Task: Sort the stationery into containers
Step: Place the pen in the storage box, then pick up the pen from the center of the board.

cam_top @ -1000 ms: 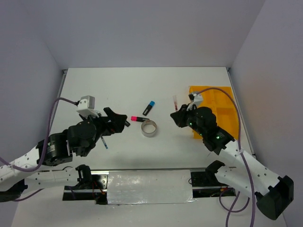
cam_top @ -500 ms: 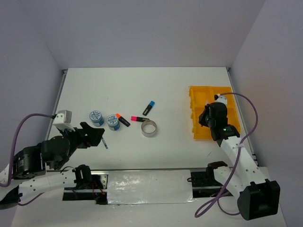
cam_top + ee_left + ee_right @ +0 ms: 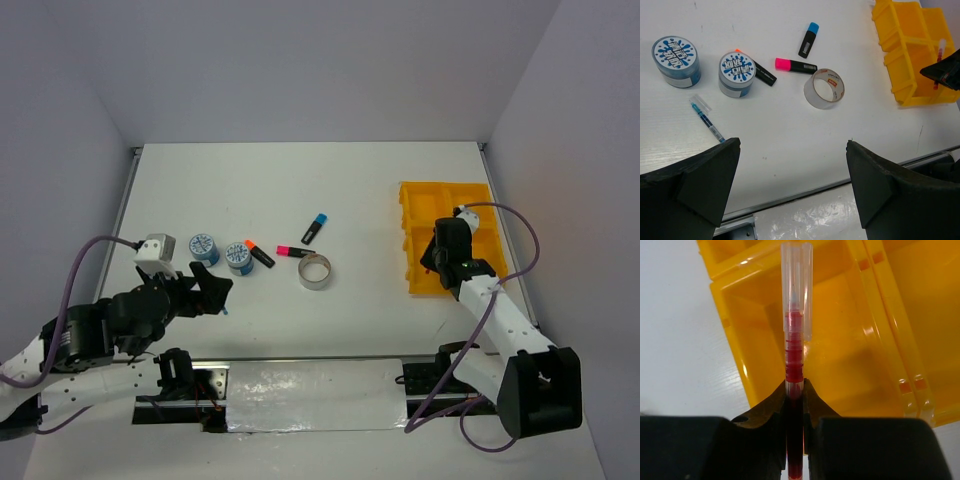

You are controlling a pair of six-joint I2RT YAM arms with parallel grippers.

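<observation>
Next, the right gripper lowers the thin red pen slightly over the yellow tray's near section [image 3: 427,273] [image 3: 832,342], then opens.
My right gripper [image 3: 437,256] is shut on a thin red pen [image 3: 796,340] and holds it over the near left compartment of the yellow tray [image 3: 405,215], which also shows in the right wrist view [image 3: 850,355]. My left gripper [image 3: 214,290] is open and empty near the table's front edge. On the table lie two blue-white lidded tubs [image 3: 204,247] [image 3: 238,257], a silvery tape ring [image 3: 316,271], and black markers with orange [image 3: 258,254], pink [image 3: 292,251] and blue [image 3: 314,228] caps. A thin blue pen [image 3: 707,119] lies just beyond my left finger [image 3: 700,175].
The tray stands at the right, near the right wall. The metal rail [image 3: 790,197] along the table's front edge lies under my left gripper [image 3: 792,145]. Grey walls close the left, back and right sides.
My right gripper has carried the red pen from left of the tray to over its near left compartment. My left arm drew back from the lidded tubs toward the front left.
</observation>
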